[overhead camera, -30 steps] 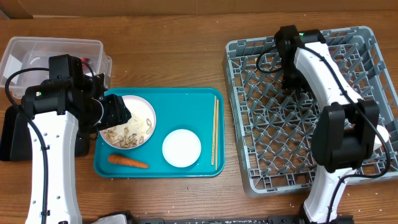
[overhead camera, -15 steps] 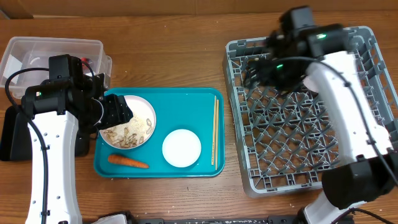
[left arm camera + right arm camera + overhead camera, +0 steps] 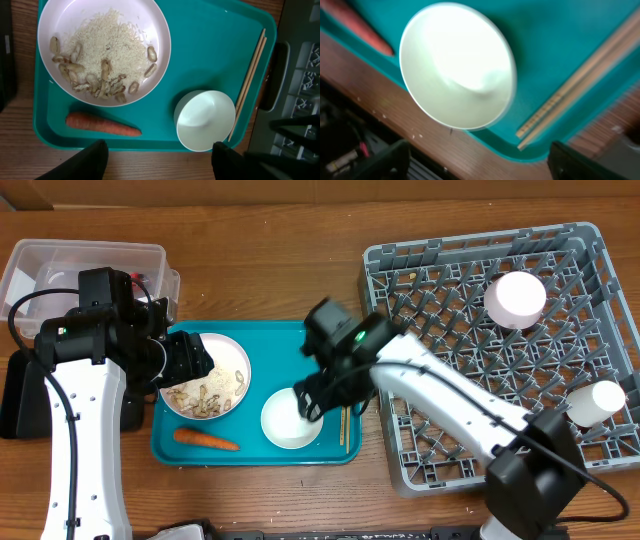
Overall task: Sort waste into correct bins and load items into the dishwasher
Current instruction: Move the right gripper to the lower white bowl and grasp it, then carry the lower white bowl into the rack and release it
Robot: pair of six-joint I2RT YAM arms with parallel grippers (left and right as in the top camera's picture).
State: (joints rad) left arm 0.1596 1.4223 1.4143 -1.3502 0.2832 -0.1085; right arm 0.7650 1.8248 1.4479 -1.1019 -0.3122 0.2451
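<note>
Next, my right gripper moves down onto the bowl's rim on the side by the chopsticks, since the empty bowl leaves room for one finger inside.
A white plate [image 3: 212, 376] of rice and beige food scraps, an orange carrot [image 3: 206, 440], a small white bowl [image 3: 290, 422] and a pair of wooden chopsticks [image 3: 346, 385] lie on the teal tray [image 3: 290, 350]. My left gripper [image 3: 186, 360] hangs open and empty over the plate's left edge. In the left wrist view, the open gripper [image 3: 159, 162] is over the tray's near edge, with plate [image 3: 104, 45], carrot [image 3: 102, 125] and bowl [image 3: 205, 120] beyond. My right gripper [image 3: 315, 402] is open and empty at the bowl's right rim. In the right wrist view, the open gripper [image 3: 480, 165] is just below the bowl [image 3: 457, 65], with the chopsticks [image 3: 580, 85] beside it.
The grey dish rack [image 3: 400, 450] on the right holds two white dishes [image 3: 516, 298] [image 3: 597, 398]. The clear tub [image 3: 80, 250] stands at the back left. The black tray [image 3: 18, 395] is mostly hidden under my left arm.
My right arm has swung from the dish rack to the teal tray, down beside the small bowl. Two white dishes in the rack now show. My left arm has not moved.
</note>
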